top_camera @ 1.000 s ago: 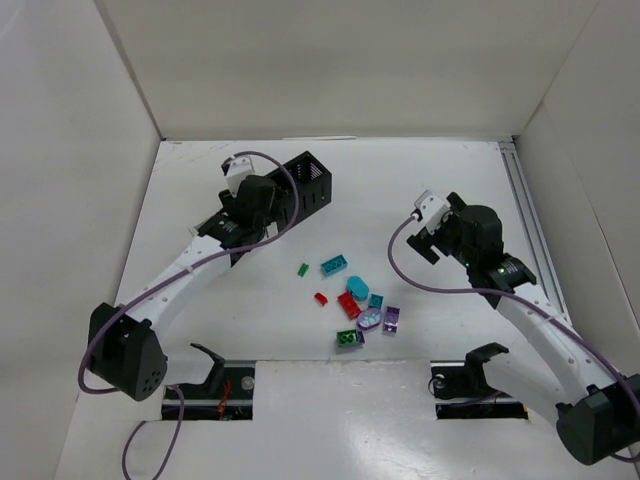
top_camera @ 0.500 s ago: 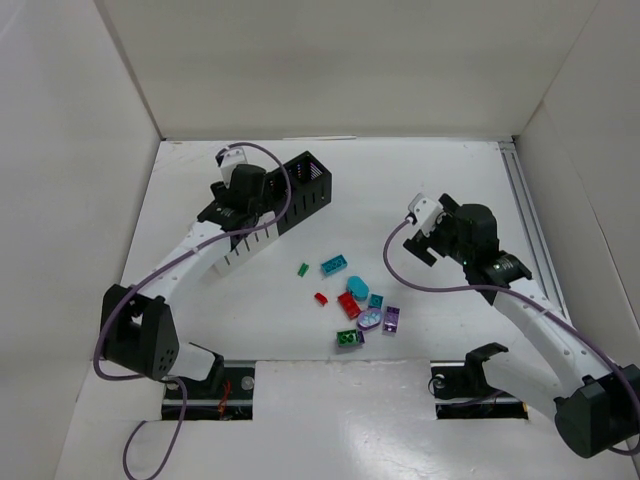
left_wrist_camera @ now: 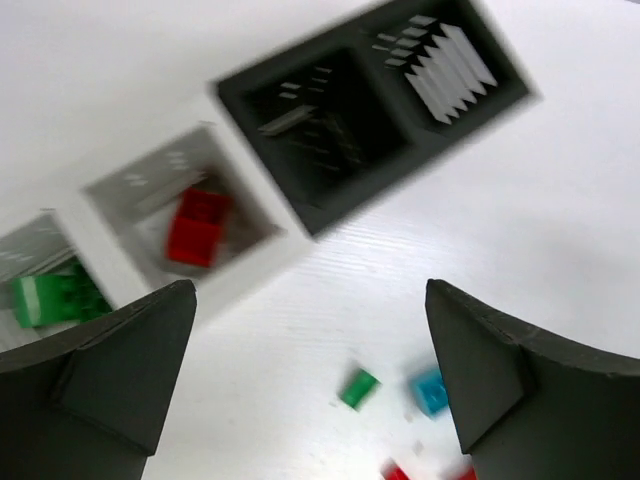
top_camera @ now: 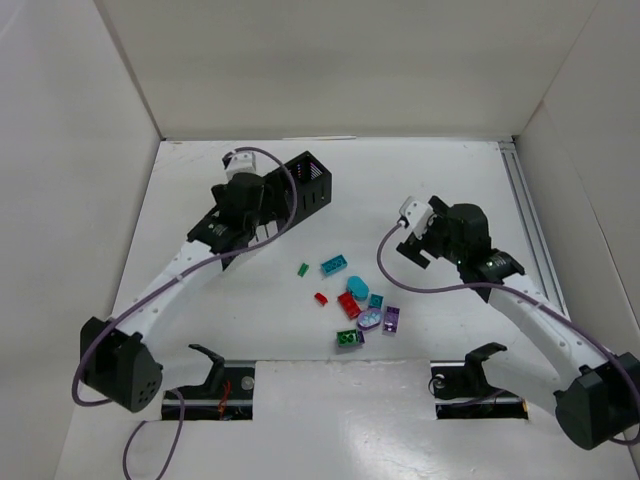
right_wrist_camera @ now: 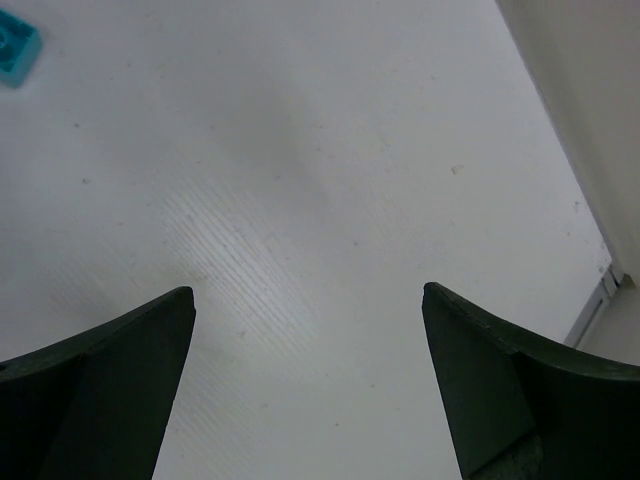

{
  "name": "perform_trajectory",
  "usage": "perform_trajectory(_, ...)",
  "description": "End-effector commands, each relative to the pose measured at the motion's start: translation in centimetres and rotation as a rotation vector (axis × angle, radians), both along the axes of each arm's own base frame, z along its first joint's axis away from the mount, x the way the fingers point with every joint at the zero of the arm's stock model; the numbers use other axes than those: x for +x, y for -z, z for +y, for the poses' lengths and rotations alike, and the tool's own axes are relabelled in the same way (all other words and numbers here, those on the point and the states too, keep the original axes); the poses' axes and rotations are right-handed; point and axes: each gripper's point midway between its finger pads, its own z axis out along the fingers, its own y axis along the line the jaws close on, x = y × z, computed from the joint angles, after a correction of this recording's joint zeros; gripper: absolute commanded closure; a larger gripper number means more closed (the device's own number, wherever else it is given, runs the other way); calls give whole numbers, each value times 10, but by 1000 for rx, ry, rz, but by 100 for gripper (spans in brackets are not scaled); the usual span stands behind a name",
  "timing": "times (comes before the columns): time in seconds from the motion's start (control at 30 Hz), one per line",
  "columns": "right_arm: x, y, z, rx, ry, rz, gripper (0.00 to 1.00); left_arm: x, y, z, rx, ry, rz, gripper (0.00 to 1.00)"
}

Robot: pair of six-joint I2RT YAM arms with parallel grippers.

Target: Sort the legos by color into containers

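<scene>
Bare table surrounds the small green lego (top_camera: pixel 303 270), so my open left gripper should next go back from the containers, down around it and close.
Several legos lie loose mid-table: a green one (top_camera: pixel 303 269), a teal one (top_camera: pixel 333 264), a small red one (top_camera: pixel 321 298), and a cluster of red, teal, lavender and purple pieces (top_camera: pixel 365 315). My left gripper (top_camera: pixel 250 225) (left_wrist_camera: pixel 310 290) hangs open and empty over the containers. In the white container (left_wrist_camera: pixel 290 245), one compartment holds a red lego (left_wrist_camera: pixel 197 227) and the other a green lego (left_wrist_camera: pixel 50 298). Both compartments of the black container (top_camera: pixel 310 185) (left_wrist_camera: pixel 395 170) look empty. My right gripper (top_camera: pixel 415 240) (right_wrist_camera: pixel 306 290) is open over bare table, right of the legos.
White walls enclose the table on the left, back and right. A metal rail (top_camera: pixel 525 215) runs along the right edge. In the right wrist view a teal lego (right_wrist_camera: pixel 12 42) shows at the top left corner. The left arm covers most of the white container from above.
My left gripper's jaws have spread wide open above the containers and its wrist has shifted slightly. The right gripper has crept a little to the left, still open.
</scene>
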Motion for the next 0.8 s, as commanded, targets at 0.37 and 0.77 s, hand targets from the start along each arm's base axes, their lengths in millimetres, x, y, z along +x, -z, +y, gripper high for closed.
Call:
perform_trajectory(0.37, 6, -7, 13, 14, 32, -8, 0, -73, 82, -99, -30, 420, 120, 21)
perform_trajectory(0.77, 6, -11, -13, -8, 114, -2, 0, -56, 151, -103, 113, 395, 249, 32)
